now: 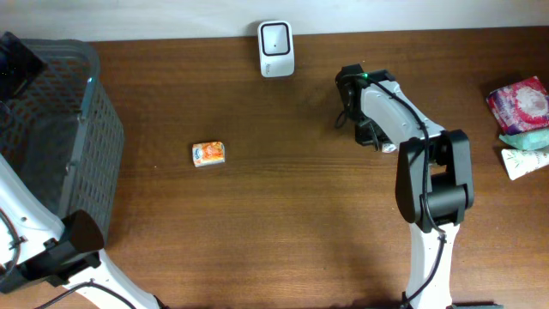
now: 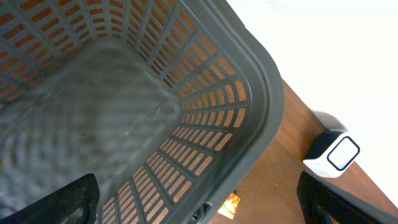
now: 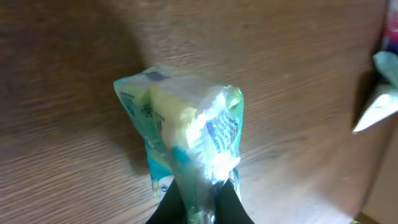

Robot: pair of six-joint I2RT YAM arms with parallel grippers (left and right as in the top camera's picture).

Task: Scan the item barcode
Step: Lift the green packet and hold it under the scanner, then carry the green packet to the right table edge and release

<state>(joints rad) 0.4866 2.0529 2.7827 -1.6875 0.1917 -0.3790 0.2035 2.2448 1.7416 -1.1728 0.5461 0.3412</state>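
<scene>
I should carry the teal packet outward to the scanner (image 1: 276,49) with my right gripper, then over to the tabletop (image 1: 487,122) beside the red packet, and then let go of it, because other packets lie there.
My right gripper (image 3: 199,194) is shut on the crimped end of a teal and clear plastic packet (image 3: 180,115) with something yellow inside, held just above the wooden table. From overhead, that gripper (image 1: 374,134) sits right of centre, below and to the right of the white barcode scanner (image 1: 276,49) at the back edge. My left gripper (image 2: 196,210) is open and empty above the grey basket (image 2: 261,81), one finger (image 2: 59,205) over its inside and the other over the table. The scanner (image 2: 333,154) also shows in the left wrist view.
A small orange packet (image 1: 208,154) lies on the table left of centre, just outside the grey basket (image 1: 86,112) at the far left. A red packet (image 1: 519,103) and a green and white packet (image 1: 525,151) lie at the right edge.
</scene>
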